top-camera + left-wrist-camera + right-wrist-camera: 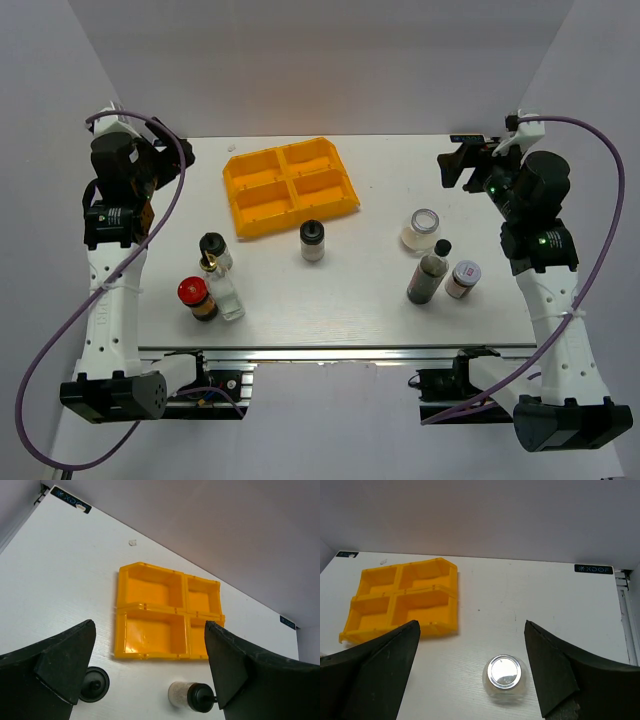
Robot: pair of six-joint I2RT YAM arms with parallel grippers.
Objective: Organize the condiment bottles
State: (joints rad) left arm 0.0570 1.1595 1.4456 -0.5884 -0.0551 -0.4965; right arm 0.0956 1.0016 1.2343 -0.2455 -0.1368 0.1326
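Note:
Next, my left gripper moves back and down to close around the gold top of the clear bottle (223, 291), because it stands outside the empty yellow tray.
Several condiment bottles stand on the white table. At the left are a black-capped shaker (213, 246), a clear gold-spouted bottle (223, 291) and a red-lidded jar (197, 297). A second black-capped shaker (312, 240) stands mid-table. At the right are a silver-lidded jar (424, 228), a tall dark black-capped bottle (429, 273) and a pale-lidded jar (463, 278). My left gripper (152, 160) is open and empty, raised at the back left. My right gripper (466, 165) is open and empty at the back right. The left wrist view shows the middle shaker (191, 696), and the right wrist view shows the silver-lidded jar (504, 678).
A yellow four-compartment tray (290, 186) with nothing in it lies at the back centre, turned slightly. It also shows in the left wrist view (125, 630) and in the right wrist view (402, 600). White walls close in the back and sides.

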